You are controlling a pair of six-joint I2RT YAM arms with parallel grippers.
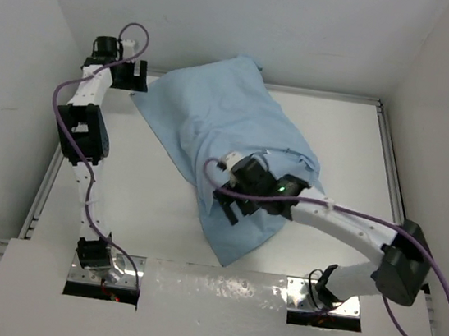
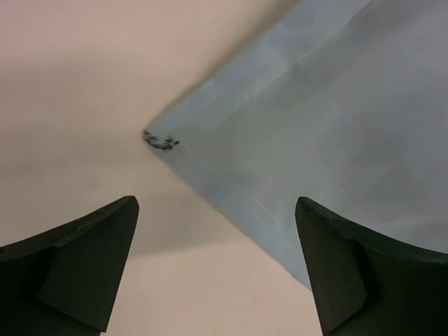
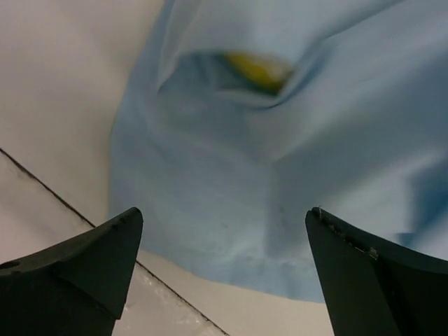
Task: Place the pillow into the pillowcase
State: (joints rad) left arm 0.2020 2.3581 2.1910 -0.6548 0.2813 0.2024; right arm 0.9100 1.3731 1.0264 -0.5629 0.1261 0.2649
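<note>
The right gripper will next move back and down onto the pillowcase's near end point(image 1: 230, 240) point(image 3: 185, 199), because that part of the blue pillowcase is below it and nearer the robot's base.
The light blue pillowcase point(image 1: 229, 135) lies diagonally across the table, bulging as if filled. The pillow is almost wholly hidden inside it. Only a bit of its yellow edge point(image 3: 257, 70) shows through a fold opening in the right wrist view. My left gripper point(image 1: 140, 79) is open and empty at the pillowcase's far-left corner point(image 2: 162, 138), which has a small dark mark; its right finger point(image 2: 350, 273) is over the cloth. My right gripper point(image 1: 234, 211) is open and empty just above the near end of the pillowcase point(image 3: 231, 189).
White walls close the table at the back and both sides. A seam point(image 3: 63, 203) in the table surface runs just past the near end of the cloth. Purple cables point(image 1: 403, 324) loop off both arms.
</note>
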